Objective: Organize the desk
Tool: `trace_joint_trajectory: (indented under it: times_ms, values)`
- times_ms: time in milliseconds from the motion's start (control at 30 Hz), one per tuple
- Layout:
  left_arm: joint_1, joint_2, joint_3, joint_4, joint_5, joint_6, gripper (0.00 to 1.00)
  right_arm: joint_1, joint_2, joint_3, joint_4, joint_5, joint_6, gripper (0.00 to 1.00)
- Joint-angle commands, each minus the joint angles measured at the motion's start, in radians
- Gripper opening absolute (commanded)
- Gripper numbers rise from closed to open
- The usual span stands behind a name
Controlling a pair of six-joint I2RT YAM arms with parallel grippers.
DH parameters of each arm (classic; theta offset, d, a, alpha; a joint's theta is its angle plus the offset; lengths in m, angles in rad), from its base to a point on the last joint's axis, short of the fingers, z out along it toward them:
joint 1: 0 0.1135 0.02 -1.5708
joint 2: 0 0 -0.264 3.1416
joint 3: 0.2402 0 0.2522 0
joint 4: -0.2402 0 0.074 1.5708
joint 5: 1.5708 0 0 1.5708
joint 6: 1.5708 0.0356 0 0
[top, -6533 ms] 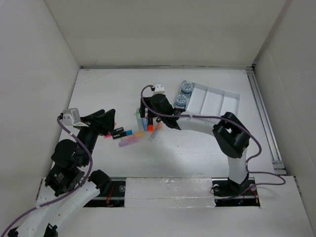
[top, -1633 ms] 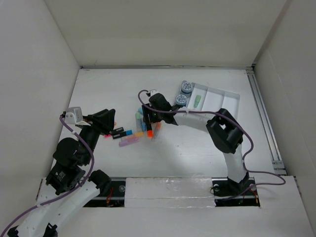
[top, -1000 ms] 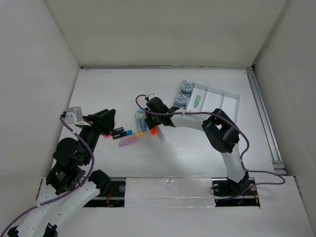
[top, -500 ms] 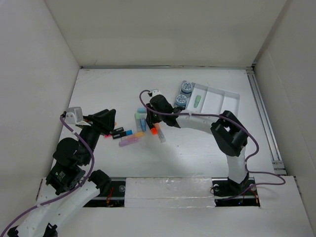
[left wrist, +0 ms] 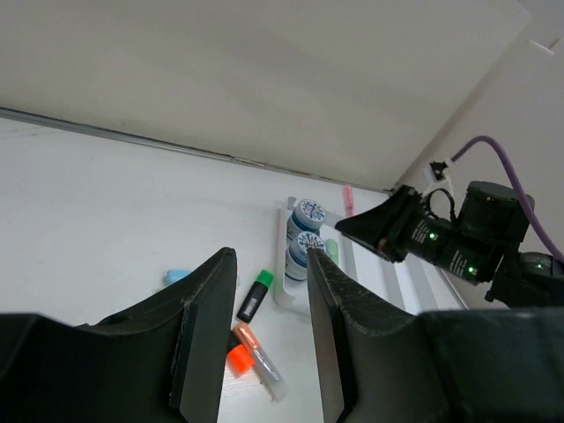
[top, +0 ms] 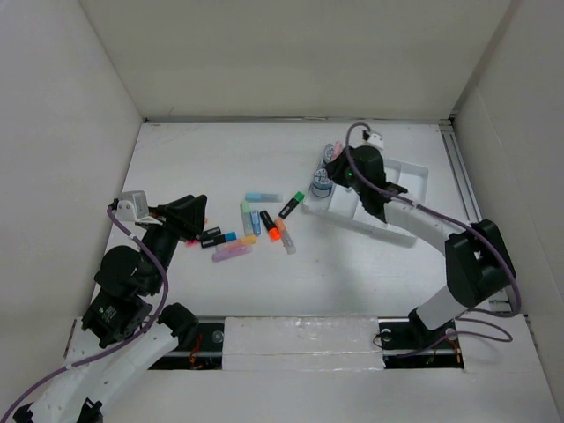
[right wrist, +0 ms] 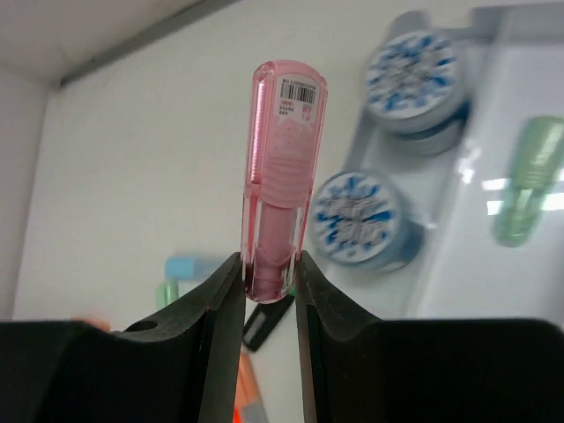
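My right gripper moves to the right in the top view next and lowers into the green highlighter's compartment (top: pixel 343 201) (right wrist: pixel 485 181) to release, as the free bottom shows there.
My right gripper (right wrist: pixel 269 273) is shut on a pink highlighter (right wrist: pixel 282 150) that sticks out past its fingertips. It hangs over the left end of the white tray (top: pixel 414 176), above two blue-and-white round containers (right wrist: pixel 357 218). A pale green highlighter (right wrist: pixel 527 181) lies in the tray's neighbouring compartment. In the top view that gripper (top: pixel 339 167) is by the tray's left corner. My left gripper (top: pixel 196 210) stands open at the left of the desk (top: pixel 352 264), with nothing between its fingers (left wrist: pixel 204 308).
Several markers lie loose mid-desk: a light blue one (top: pixel 263 196), a black one with a green cap (top: pixel 292 205), an orange one (top: pixel 273 231), a lilac one (top: pixel 232 252) and a black-and-blue one (top: pixel 218 236). White walls bound the desk.
My right arm has swung from the marker cluster up and right to the tray, carrying the pink highlighter. The light blue and black-green markers now lie uncovered. The left arm has stayed put.
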State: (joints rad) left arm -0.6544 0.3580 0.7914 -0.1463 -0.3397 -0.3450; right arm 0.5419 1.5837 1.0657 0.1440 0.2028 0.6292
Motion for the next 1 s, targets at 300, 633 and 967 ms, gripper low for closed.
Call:
trace_joint_trajectory:
  times_ms: [300,633,967]
  values:
    - [0.002,0.006,-0.009,0.051,0.013,0.014,0.34,-0.295,0.123,-0.049,0.082,-0.158,0.297,0.12]
    - [0.002,0.01,-0.011,0.05,0.018,0.012,0.34,-0.306,0.118,-0.01,0.045,-0.149,0.306,0.6]
    - [0.002,0.018,-0.009,0.053,0.01,0.011,0.34,0.002,0.122,0.01,0.094,-0.093,0.241,0.0]
